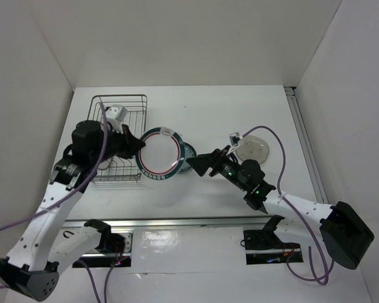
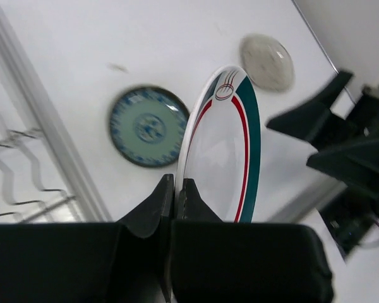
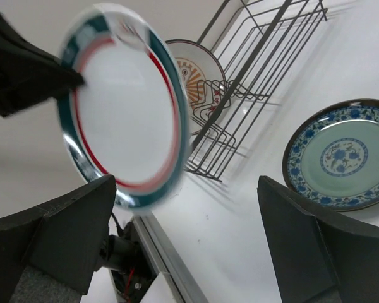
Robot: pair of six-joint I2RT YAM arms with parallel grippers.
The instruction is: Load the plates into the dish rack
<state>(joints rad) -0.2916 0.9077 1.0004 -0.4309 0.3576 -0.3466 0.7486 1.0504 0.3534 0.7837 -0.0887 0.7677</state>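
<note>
My left gripper should next swing left in the top view, over the dish rack's free slot (image 1: 116, 165) beside the orange plate below, point its fingers down, lower and release.
My left gripper (image 1: 141, 146) is shut on the rim of the white plate with red and teal rings (image 1: 160, 153) and holds it tilted in the air, just right of the dark wire dish rack (image 1: 121, 113). In the left wrist view the fingers (image 2: 175, 189) pinch the plate's edge (image 2: 224, 158). The teal patterned plate (image 2: 148, 126) lies flat on the table, partly hidden under the white plate from above (image 1: 191, 158). The orange sunburst plate (image 3: 199, 79) stands upright in the rack (image 3: 252, 82). My right gripper (image 1: 199, 165) is open and empty, well above the table near the teal plate (image 3: 344, 158).
A small greyish round dish (image 1: 252, 150) lies on the table at the right, behind my right arm. White walls enclose the table on three sides. A metal rail (image 1: 189, 222) runs along the near edge.
</note>
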